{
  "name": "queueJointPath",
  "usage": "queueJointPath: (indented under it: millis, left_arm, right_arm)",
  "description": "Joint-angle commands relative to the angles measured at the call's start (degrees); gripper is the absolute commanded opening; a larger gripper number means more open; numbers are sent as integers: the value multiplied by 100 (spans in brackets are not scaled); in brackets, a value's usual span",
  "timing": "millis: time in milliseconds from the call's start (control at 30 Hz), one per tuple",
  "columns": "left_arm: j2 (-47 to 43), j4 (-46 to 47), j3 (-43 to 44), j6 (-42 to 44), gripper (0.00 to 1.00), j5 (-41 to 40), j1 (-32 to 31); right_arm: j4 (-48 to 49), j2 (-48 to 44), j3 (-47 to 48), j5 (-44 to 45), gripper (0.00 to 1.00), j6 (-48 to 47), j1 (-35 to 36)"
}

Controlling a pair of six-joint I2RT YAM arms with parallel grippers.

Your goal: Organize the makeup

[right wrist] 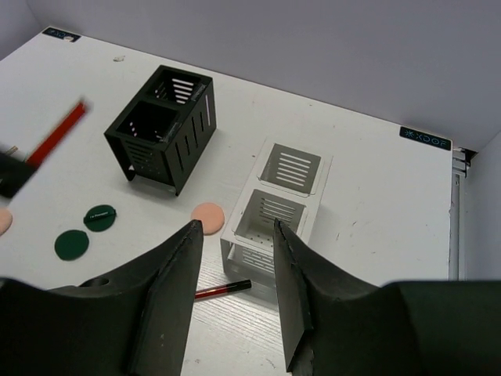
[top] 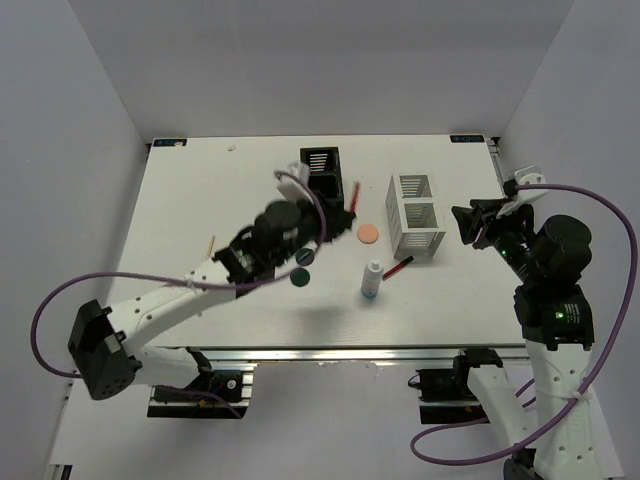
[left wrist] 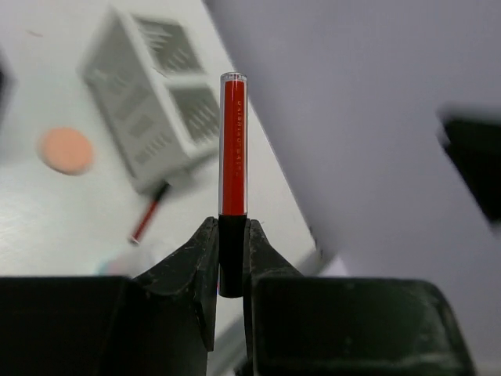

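The left gripper moves outward and down over the black organizer's far section (top: 320, 160) next and releases the red tube's cap, since that section's opening lies below and outward of it.
My left gripper (left wrist: 232, 227) is shut on the black cap of a red tube (left wrist: 233, 149) and holds it above the table, between the black organizer (top: 320, 170) and the white organizer (top: 418, 215); the tube also shows in the top view (top: 354, 196). A peach puff (top: 369, 233), a white bottle (top: 372, 280), a red pencil-like tube (top: 400, 267) and two dark green discs (top: 305, 257) lie on the table. A tan stick (top: 210, 243) lies at the left. My right gripper (right wrist: 235, 231) is open and empty, raised to the right of the white organizer (right wrist: 274, 211).
The black organizer (right wrist: 164, 129) and the white organizer each have two open compartments, and both look empty in the right wrist view. The loose red tube (right wrist: 223, 290) lies against the white organizer's front. A second peach puff (right wrist: 2, 221) shows at that view's left edge.
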Motion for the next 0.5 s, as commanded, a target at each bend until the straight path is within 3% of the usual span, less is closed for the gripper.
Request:
queueJointPath:
  millis: [0,33,133,167,300,467]
  left_arm:
    - [507,-308,927,-1399,0,747,1180]
    - [700,-492,1097,-1697,0,1096,1687]
    - [1307,-353,1450,-2989,0,1564,2393]
    - [1422,-379,1494,-3680,0,1574,2517]
    - [2045,-502,1889,-4765,0,1688,2870]
    - [2933,-476,2785,-5901,0,2382,3230]
  right_arm:
    - [320,-54,218,185,47,159,-30]
    - [320,-54,201,202,47,168,-30]
    - [320,-98,104,211,47,238,-30]
    - [346,-115,69,203,47,273,-30]
    - [416,-194,-116,141,47,362,-30]
    - [583,-265,-388,45,47,634,-30]
